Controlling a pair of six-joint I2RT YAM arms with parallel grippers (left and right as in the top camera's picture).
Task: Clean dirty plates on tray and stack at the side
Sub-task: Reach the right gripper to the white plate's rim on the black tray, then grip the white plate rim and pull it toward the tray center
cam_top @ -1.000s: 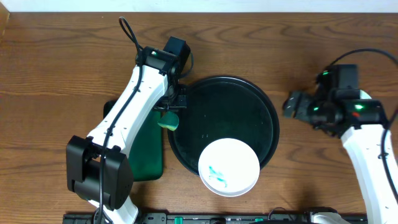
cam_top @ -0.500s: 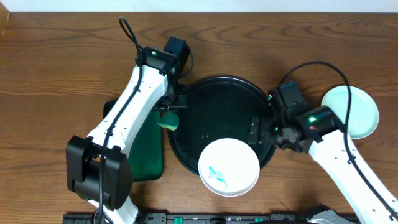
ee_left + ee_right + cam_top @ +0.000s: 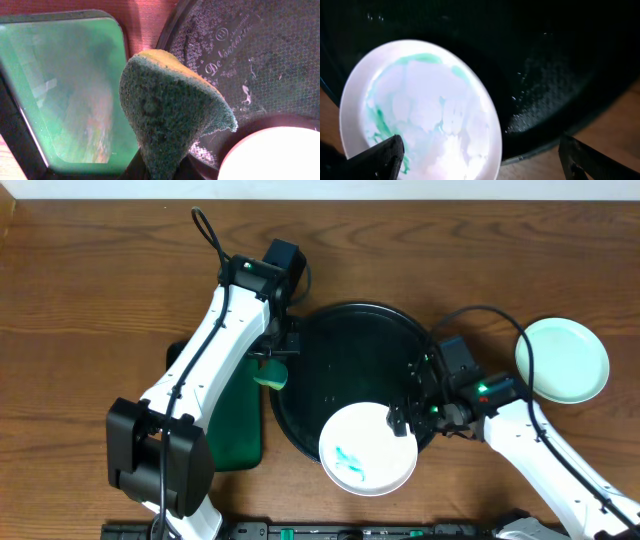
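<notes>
I will lower my right gripper onto the smeared plate's rim nearest the pale mint plate and close there, because that plate's rim runs between the open fingers.
A white plate [image 3: 368,447] with teal smears lies on the front rim of the round black tray [image 3: 340,340], part of it overhanging toward the table edge. My right gripper [image 3: 403,420] hovers open over that plate's right edge. In the right wrist view the smeared plate [image 3: 420,110] sits between the two dark fingers [image 3: 385,156], and the gripper [image 3: 485,162] holds nothing. A pale mint plate [image 3: 562,360] rests on the wood at the right. My left gripper [image 3: 274,362] is shut on a yellow-green sponge [image 3: 170,115] at the tray's left rim.
A dark-green rectangular tray [image 3: 232,430] lies left of the black tray [image 3: 250,60], mostly under my left arm; its inside [image 3: 65,90] shows in the left wrist view. Cables loop above both arms. Bare wood surrounds the trays.
My right arm has swung left from the table's right side to the white plate, uncovering the mint plate on the wood. The left arm and sponge have not moved.
</notes>
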